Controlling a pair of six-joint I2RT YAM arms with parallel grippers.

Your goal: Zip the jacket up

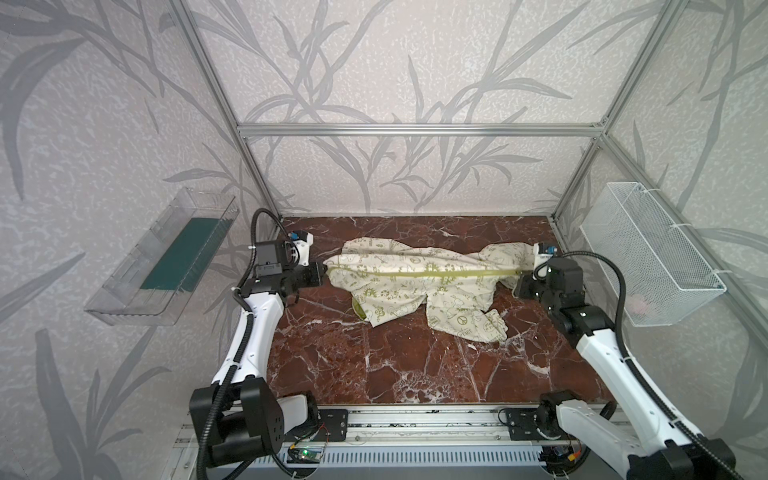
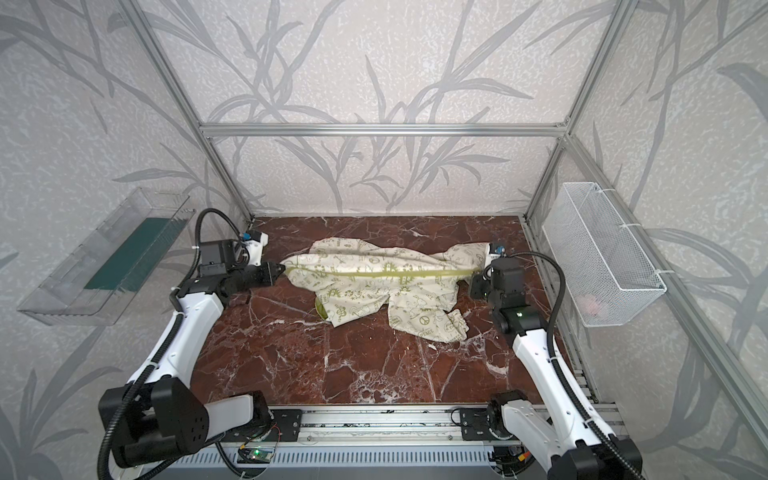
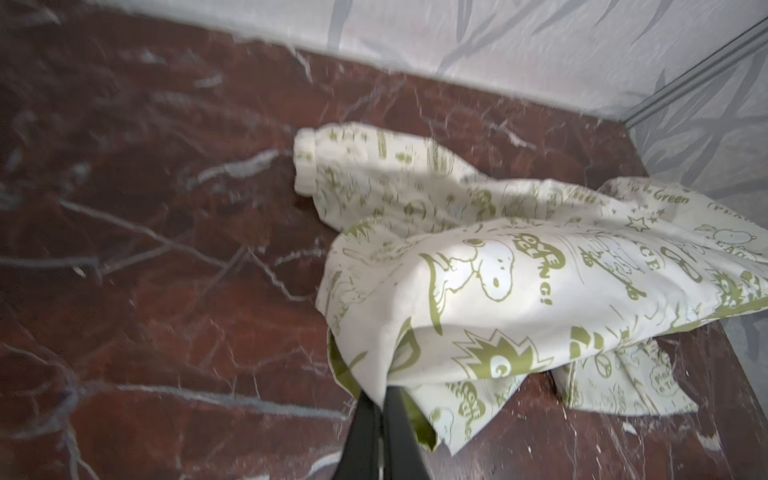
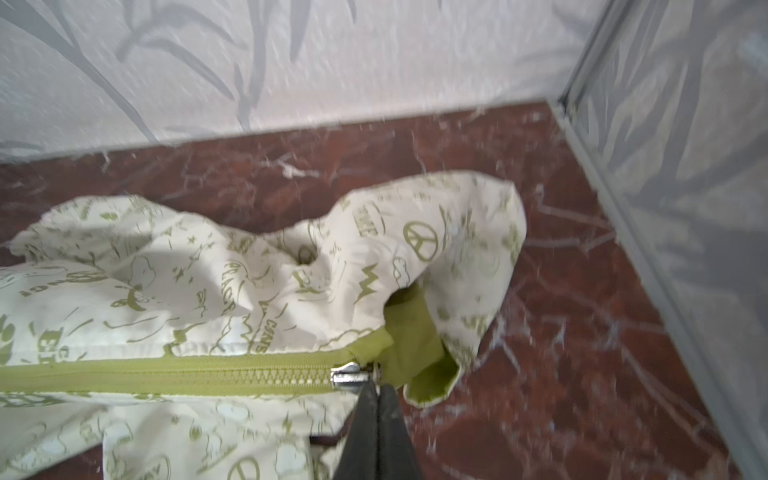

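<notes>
The zipper teeth are meshed, so my right gripper will next move back and down to the marble by the near sleeve below it and let go of the pull tab.
The cream jacket with olive-green doodles lies stretched across the back of the table, in both top views. Its olive zipper strip runs from gripper to gripper, with its teeth meshed. My left gripper is shut on the jacket's left end, where fabric bunches over the fingertips. My right gripper is shut on the pull tab of the silver zipper slider, at the right end beside the lime-green lining.
The table is a red-brown marble tabletop. A clear plastic tray hangs on the left wall. On the right wall hangs a white wire basket. Aluminium frame posts stand at the back corners, and a rail runs along the front edge.
</notes>
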